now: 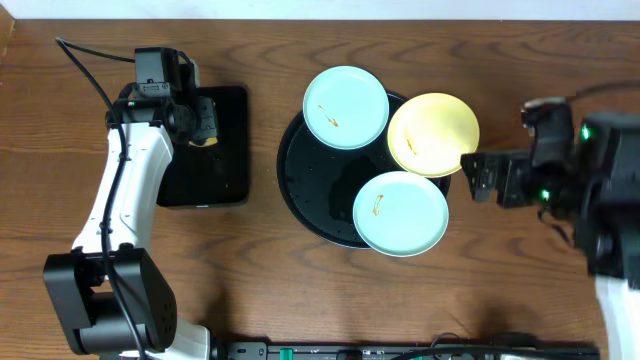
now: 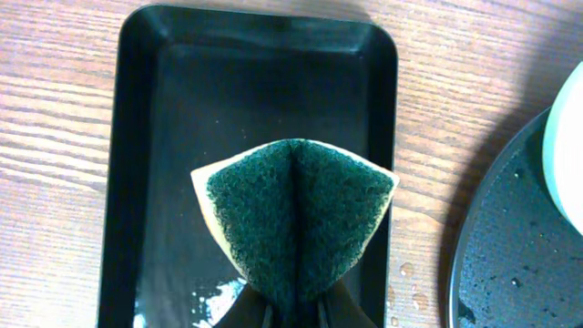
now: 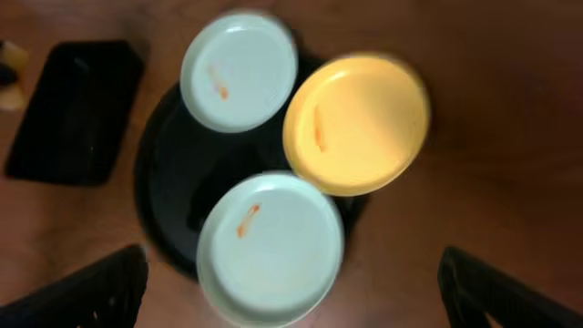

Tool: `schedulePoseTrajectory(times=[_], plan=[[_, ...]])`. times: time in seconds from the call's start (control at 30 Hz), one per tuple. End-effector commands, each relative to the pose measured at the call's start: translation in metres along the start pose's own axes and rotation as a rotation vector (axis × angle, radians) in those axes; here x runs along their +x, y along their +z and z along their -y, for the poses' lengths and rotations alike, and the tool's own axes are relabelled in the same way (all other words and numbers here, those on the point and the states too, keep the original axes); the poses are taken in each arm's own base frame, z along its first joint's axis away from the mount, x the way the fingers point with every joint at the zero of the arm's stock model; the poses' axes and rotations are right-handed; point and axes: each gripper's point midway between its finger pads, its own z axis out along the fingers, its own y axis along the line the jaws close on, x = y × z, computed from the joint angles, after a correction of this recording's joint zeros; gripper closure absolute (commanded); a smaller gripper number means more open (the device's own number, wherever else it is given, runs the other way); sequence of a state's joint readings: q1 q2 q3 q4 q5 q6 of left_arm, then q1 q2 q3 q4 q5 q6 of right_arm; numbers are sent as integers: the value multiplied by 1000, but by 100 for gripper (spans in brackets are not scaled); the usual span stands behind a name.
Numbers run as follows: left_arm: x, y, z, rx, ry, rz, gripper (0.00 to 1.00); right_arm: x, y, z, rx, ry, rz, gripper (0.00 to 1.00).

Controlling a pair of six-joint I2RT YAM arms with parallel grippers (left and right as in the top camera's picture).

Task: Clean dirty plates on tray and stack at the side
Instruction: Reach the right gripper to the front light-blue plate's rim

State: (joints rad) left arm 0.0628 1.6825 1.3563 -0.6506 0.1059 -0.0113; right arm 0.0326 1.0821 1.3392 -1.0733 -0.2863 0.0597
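I will move my right gripper down and to the left in the overhead view, onto the front mint-blue plate's outer rim (image 1: 445, 217). It lies below my gripper and sticks out over the round tray (image 1: 308, 190).
Three plates rest on the round black tray (image 1: 308, 190), all overhanging its rim: a mint-blue plate (image 1: 346, 107) at the back, a yellow plate (image 1: 433, 134) at the right, and a second mint-blue plate (image 1: 400, 212) at the front. Each carries small orange specks. My left gripper (image 1: 205, 125) hangs over the rectangular tray, shut on a folded green sponge (image 2: 296, 214). My right gripper (image 1: 470, 177) stands open just right of the yellow plate. In the right wrist view its fingers (image 3: 91, 292) are spread wide, with the front mint-blue plate (image 3: 271, 248) below and between them.
A small black rectangular tray (image 1: 215, 165) lies left of the round tray, with wet foam (image 2: 214, 296) on its floor. Water droplets (image 2: 407, 282) dot the wood between the two trays. The round tray's wet rim (image 2: 510, 237) shows at the right of the left wrist view.
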Motion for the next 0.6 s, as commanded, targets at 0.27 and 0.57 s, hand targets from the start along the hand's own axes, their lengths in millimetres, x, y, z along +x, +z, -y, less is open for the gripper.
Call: schedulePoseTrajectory(times=[0.27,0.57], plan=[[5,4,1,15,-21,-16,92,69,48,26,99,311,-400,34],[8,9,0,13,-21,-30,92,135,101,43,118,404,-488,46]])
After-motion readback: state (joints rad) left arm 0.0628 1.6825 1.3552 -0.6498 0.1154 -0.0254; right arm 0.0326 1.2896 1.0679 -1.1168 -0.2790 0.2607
